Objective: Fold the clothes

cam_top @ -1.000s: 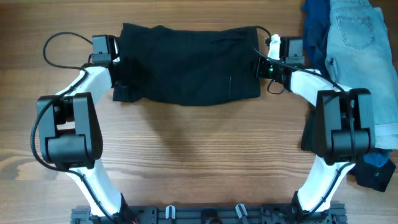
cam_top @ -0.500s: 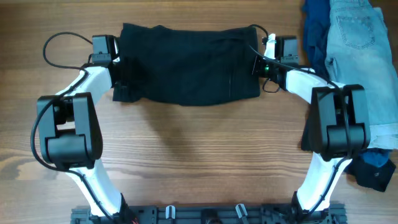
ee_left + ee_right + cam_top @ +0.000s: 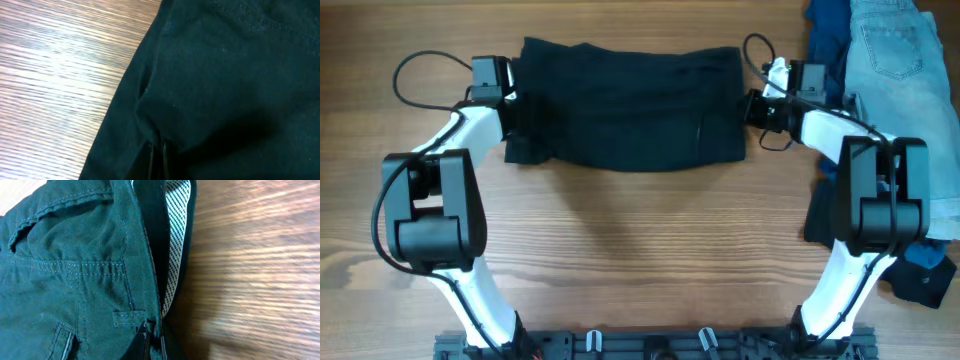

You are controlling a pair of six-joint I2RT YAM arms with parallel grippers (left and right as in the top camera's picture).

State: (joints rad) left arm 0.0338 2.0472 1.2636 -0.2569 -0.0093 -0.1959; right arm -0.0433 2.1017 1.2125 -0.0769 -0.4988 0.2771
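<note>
I need my right gripper to lift its edge next, swing it left in the overhead view and release it there, as my left gripper holds the opposite edge [image 3: 526, 124].
The black shorts [image 3: 625, 105] lie spread flat across the far middle of the table, stretched between my two grippers. My left gripper [image 3: 515, 105] is shut on the shorts' left edge; in the left wrist view its thin jaws [image 3: 157, 152] pinch a fold of black fabric [image 3: 225, 90]. My right gripper [image 3: 750, 105] is shut on the right edge. The right wrist view shows its jaws [image 3: 154, 337] closed on the waistband just below a belt loop [image 3: 127, 318], with the pale grey mesh lining [image 3: 177, 240] showing beside it.
Light-blue denim shorts [image 3: 900, 70] lie at the far right, with a dark blue garment [image 3: 828, 40] at their left side. Another dark blue garment [image 3: 925, 275] sits by the right arm's base. Bare wooden table [image 3: 640, 250] stretches in front of the black shorts.
My right gripper has shut on the shorts' waistband edge and drawn slightly to the right, pulling the black fabric along. The left gripper kept its grip and barely moved.
</note>
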